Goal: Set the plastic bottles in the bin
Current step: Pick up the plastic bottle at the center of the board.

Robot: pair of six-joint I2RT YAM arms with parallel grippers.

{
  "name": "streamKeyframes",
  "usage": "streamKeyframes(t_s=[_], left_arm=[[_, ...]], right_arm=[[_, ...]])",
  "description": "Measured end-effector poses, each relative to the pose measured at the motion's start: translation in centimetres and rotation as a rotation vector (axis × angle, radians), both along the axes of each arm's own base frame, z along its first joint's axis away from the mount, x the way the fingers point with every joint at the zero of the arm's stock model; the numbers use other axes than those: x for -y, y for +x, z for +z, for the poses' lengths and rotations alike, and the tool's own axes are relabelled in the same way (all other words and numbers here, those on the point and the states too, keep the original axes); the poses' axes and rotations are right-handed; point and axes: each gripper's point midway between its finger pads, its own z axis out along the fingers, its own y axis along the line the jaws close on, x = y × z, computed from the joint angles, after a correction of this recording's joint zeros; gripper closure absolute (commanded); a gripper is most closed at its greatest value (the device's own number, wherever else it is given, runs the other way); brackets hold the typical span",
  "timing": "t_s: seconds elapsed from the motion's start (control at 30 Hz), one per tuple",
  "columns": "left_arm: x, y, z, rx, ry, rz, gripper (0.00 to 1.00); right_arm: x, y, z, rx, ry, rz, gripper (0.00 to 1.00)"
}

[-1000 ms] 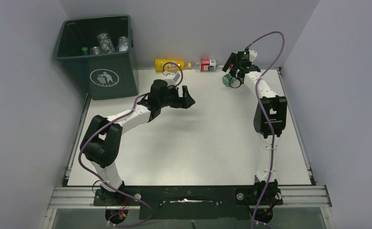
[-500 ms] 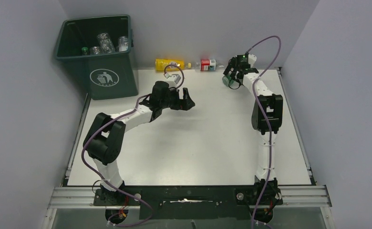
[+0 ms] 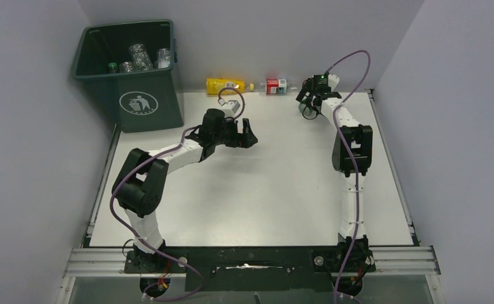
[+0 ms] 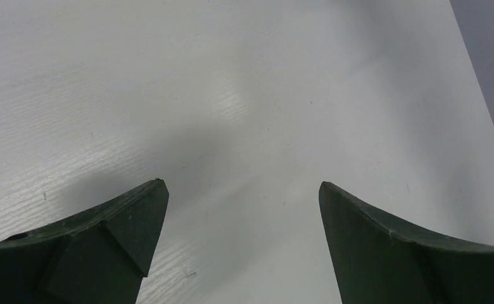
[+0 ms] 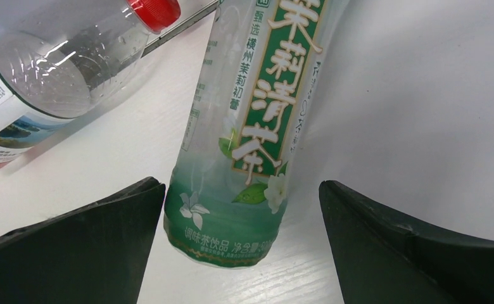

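Observation:
The right gripper moves down next onto the green-labelled bottle's base [image 3: 305,109] [image 5: 225,233], which lies below it between its open fingers, and closes its fingers around the base's sides.
The dark green bin [image 3: 159,104] stands at the back left with several clear plastic bottles [image 3: 140,57] inside. A yellow bottle [image 3: 224,84] and a red-labelled clear bottle [image 3: 275,85] lie along the back wall. My right gripper [image 3: 309,100] is open over a green-labelled bottle [image 5: 247,126], which lies on the table with its base between the fingers [image 5: 242,185], touched by the left one. The red-capped bottle [image 5: 61,69] lies just to its left. My left gripper [image 3: 247,135] hangs open over bare table [image 4: 243,183], holding nothing.
The grey back wall runs right behind the bottles. A metal rail [image 3: 379,133] edges the table on the right, and side walls close in on both sides. The bin stands behind the left arm's elbow [image 3: 137,183].
My right arm has moved lower, bringing its open gripper down around the green-labelled bottle. The left arm has shifted only slightly.

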Motion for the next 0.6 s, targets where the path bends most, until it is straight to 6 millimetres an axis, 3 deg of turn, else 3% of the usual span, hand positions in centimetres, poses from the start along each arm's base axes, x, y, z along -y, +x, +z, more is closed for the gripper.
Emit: streamKeyframes(t_s=[0.37,0.5,0.6], left_arm=[[0.0,0.0,-0.7,-0.011,0.009,0.001,0.1],[-0.1,0.0,-0.7,-0.012,0.01,0.001,0.1],[-0.1,0.0,-0.7,-0.014,0.01,0.001,0.1]], right_arm=[[1.2,0.3,-0.5,0.004,-0.002,-0.019,0.26],[1.4,-0.7,-2.6,-0.03,-0.005,-0.019,0.36],[1.5,-1.5,-2.5,-0.023,-0.006,-0.019,0.4]])
